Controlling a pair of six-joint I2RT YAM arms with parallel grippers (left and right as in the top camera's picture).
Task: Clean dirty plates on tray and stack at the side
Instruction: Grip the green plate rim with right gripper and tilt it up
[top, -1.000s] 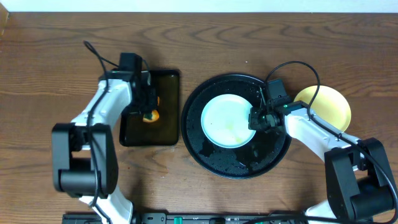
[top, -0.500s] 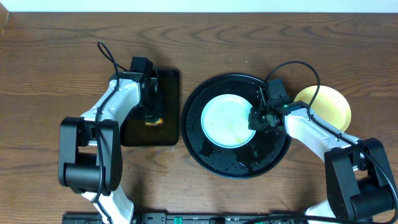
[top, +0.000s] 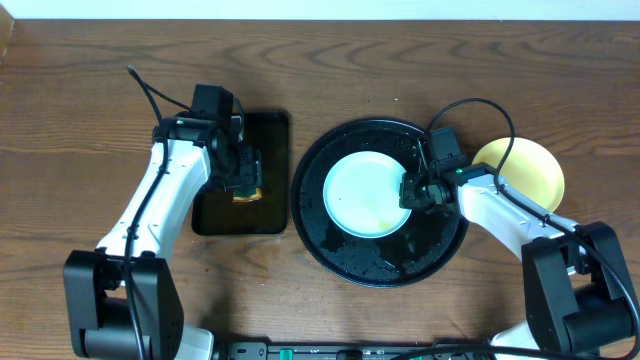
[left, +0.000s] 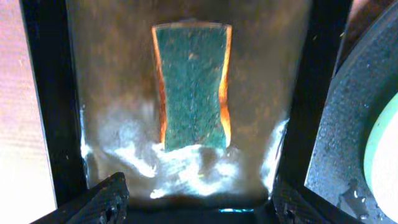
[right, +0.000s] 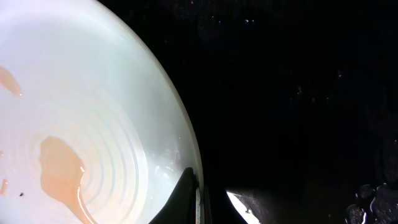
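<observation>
My right gripper will next lift across and lower the mint-green plate's rim onto the pale yellow plate (top: 535, 165), which lies to its right in the overhead view, then let go.
A pale mint-green plate (top: 362, 195) lies in the middle of the large round black tray (top: 340, 255). My right gripper (top: 410, 190) is shut on its right rim. In the right wrist view one dark finger lies on the plate (right: 81, 112) inside the rim and the other outside it, with the gripper (right: 208, 198) low in frame. A brown-orange smear (right: 59, 162) and small specks mark the plate. A pale yellow plate (top: 535, 165) sits on the wood to the right. My left gripper (left: 199, 198) hangs open above a green-and-orange sponge (left: 191, 87).
The sponge (top: 247, 192) lies on a small rectangular black tray (top: 215, 215) left of the round tray, on a wet, foamy surface (left: 186, 162). The round tray's wet black floor (right: 298, 93) fills the right half of the right wrist view. Cables loop over both arms.
My left gripper has opened and let go of the sponge, which now lies on the rectangular tray. The left arm rose clear of the sponge. The right arm and the plates have not moved.
</observation>
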